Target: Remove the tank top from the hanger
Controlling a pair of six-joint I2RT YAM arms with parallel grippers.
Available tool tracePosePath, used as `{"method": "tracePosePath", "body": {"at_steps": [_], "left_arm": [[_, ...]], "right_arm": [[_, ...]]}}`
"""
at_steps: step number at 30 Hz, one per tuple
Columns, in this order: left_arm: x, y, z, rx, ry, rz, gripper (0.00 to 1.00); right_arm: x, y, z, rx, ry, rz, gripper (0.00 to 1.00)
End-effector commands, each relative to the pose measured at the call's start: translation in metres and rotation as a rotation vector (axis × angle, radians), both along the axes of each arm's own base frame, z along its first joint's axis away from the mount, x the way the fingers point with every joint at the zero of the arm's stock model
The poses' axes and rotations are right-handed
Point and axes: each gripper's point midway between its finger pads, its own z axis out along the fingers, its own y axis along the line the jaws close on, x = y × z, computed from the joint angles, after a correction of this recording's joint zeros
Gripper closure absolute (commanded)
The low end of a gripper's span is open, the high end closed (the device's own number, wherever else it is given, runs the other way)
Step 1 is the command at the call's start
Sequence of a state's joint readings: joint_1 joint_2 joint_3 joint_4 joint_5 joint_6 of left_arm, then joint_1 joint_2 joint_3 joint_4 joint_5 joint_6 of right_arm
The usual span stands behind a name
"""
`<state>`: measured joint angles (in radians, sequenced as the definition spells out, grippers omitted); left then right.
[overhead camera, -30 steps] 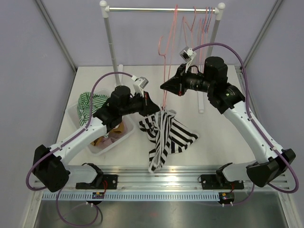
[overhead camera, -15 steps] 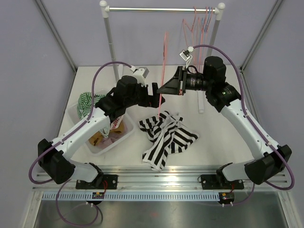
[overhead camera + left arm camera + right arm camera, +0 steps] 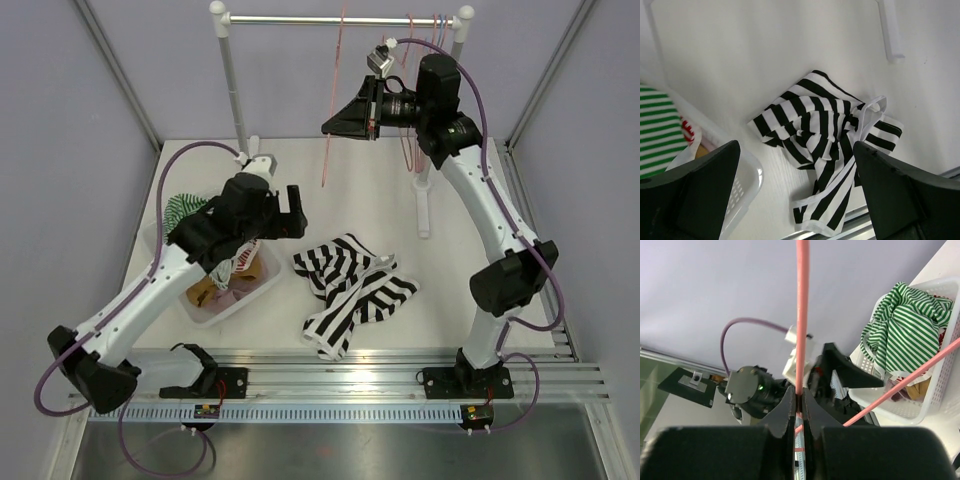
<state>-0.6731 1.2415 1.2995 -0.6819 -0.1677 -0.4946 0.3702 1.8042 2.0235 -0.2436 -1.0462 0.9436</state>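
Observation:
The bare hanger will go along the bar toward the basket side next. My right gripper will carry it there and then open.
The black-and-white striped tank top lies crumpled on the table, free of the hanger; the left wrist view shows it below the fingers. My left gripper hangs open above the table just left of it, holding nothing, and in its own view the jaws stand wide apart. High up near the rail, my right gripper is shut on the bare pink wire hanger. Its wrist view shows the gripper pinching the hanger wire.
A white basket at the left holds a green-striped garment and other clothes. The clothes rail spans the back, with several more wire hangers at its right end. The rack's white foot lies right of the tank top.
The left gripper opened and let go of the tank top, which dropped flat on the table, then drew back left. The right gripper carried the empty hanger up toward the rail.

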Motion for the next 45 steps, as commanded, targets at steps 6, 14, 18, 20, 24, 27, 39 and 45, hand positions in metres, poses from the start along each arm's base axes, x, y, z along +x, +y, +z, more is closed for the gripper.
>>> {"method": "tracePosePath", "body": {"at_steps": [6, 14, 18, 20, 24, 27, 39, 45], "left_arm": [[-0.049, 0.060, 0.029, -0.019, -0.075, 0.093, 0.01], [-0.081, 0.091, 0.039, 0.003, -0.110, 0.089, 0.01], [-0.092, 0.098, 0.043, -0.003, -0.139, 0.063, 0.01], [-0.096, 0.100, 0.042, -0.003, -0.144, 0.052, 0.01], [-0.099, 0.101, 0.028, 0.024, -0.130, 0.035, 0.01], [-0.099, 0.099, 0.021, 0.027, -0.123, 0.021, 0.01], [-0.093, 0.084, -0.002, 0.032, -0.087, -0.022, 0.01], [-0.094, 0.087, 0.001, 0.031, -0.095, -0.013, 0.01]], "right_arm": [[0.013, 0.025, 0.013, 0.015, 0.014, 0.039, 1.00], [0.033, 0.073, 0.003, 0.039, 0.038, 0.078, 1.00], [0.045, 0.088, 0.003, 0.092, 0.065, 0.084, 1.00], [0.053, 0.090, 0.006, 0.124, 0.039, 0.089, 1.00], [0.064, 0.094, 0.006, 0.164, 0.047, 0.075, 1.00], [0.072, 0.092, 0.004, 0.169, 0.053, 0.059, 1.00], [0.086, 0.088, 0.007, 0.197, 0.078, 0.003, 1.00], [0.101, 0.087, -0.018, 0.138, 0.130, -0.044, 1.00]]}}
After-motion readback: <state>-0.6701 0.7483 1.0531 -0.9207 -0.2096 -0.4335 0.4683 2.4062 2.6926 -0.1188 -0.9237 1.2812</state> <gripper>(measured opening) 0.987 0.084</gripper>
